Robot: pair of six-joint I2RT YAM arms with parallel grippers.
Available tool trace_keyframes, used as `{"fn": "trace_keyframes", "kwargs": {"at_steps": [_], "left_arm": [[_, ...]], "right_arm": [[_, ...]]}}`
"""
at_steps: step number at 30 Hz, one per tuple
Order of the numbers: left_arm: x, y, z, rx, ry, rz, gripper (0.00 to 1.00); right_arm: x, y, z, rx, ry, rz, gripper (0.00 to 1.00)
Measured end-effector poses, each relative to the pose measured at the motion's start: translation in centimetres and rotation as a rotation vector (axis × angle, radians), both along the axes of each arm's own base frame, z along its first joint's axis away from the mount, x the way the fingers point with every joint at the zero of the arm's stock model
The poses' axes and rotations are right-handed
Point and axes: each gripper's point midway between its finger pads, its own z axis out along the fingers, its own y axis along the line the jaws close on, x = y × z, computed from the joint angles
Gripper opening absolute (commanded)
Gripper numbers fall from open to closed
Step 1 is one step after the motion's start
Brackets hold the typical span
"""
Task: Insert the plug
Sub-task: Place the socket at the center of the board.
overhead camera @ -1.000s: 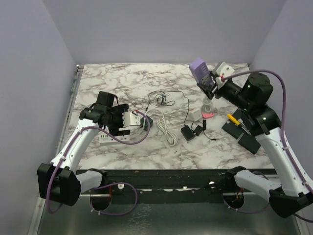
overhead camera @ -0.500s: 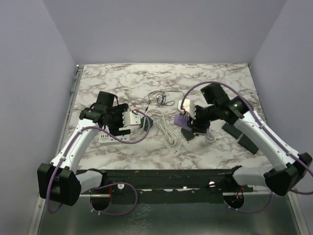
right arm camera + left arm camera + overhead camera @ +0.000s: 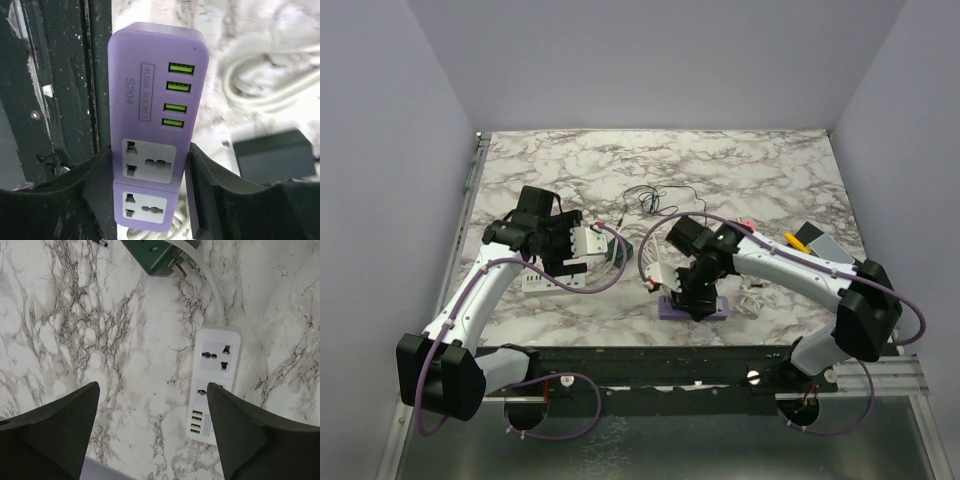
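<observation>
I need to bring my right gripper down next, moving to the left in the top view, onto the bare marble beside the black bar, because the purple strip hangs above the marble.
The green-bodied plug [image 3: 160, 255] with metal prongs lies on the marble beside a white cable, and shows from above as the plug [image 3: 620, 258]. A white power strip [image 3: 215, 375] lies flat, sockets up, seen from above as the strip [image 3: 535, 283]. My left gripper [image 3: 152, 390] hangs open above the marble, its right finger over that strip's edge; overhead, the left gripper [image 3: 572, 258]. My right gripper [image 3: 150, 165] is shut on a purple power strip [image 3: 157, 85], held low near the table's front edge, with the purple strip [image 3: 698, 307] under the right gripper [image 3: 688, 295].
A black adapter [image 3: 275, 152] and a coiled white cable [image 3: 270, 85] lie close beside the purple strip. Thin black wire [image 3: 655, 200] lies mid-table. A yellow-handled tool [image 3: 798, 240] and a grey box [image 3: 817, 243] sit at the right. A black rail [image 3: 620, 360] runs along the front edge.
My right arm has swung from the back right, where it held the purple strip high, down to the front middle of the table. The left arm has not moved.
</observation>
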Motion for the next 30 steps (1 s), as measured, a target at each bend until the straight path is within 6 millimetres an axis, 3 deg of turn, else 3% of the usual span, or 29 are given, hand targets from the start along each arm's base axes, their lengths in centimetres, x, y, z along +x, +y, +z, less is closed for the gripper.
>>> {"fn": "trace_keyframes", "kwargs": {"at_steps": [4, 10, 18, 20, 25, 30], "left_arm": [[0.0, 0.0, 0.0, 0.001, -0.001, 0.001, 0.89], [0.0, 0.0, 0.0, 0.001, -0.004, 0.002, 0.9], [0.0, 0.1, 0.3, -0.002, -0.013, 0.004, 0.93], [0.0, 0.1, 0.3, -0.002, -0.012, 0.005, 0.94], [0.0, 0.0, 0.3, -0.003, -0.012, 0.006, 0.98], [0.0, 0.0, 0.3, -0.006, -0.009, 0.012, 0.99]], "right_arm": [[-1.1, 1.0, -3.7, -0.048, 0.05, 0.045, 0.06], [0.1, 2.9, -5.6, 0.026, -0.008, 0.056, 0.15], [0.2, 3.2, -8.3, 0.067, -0.042, 0.046, 0.6], [0.1, 3.1, -8.4, 0.065, -0.041, 0.03, 0.97], [0.3, 3.6, -6.8, 0.102, -0.051, -0.041, 1.0], [1.2, 4.7, -3.1, 0.194, -0.077, -0.224, 1.0]]}}
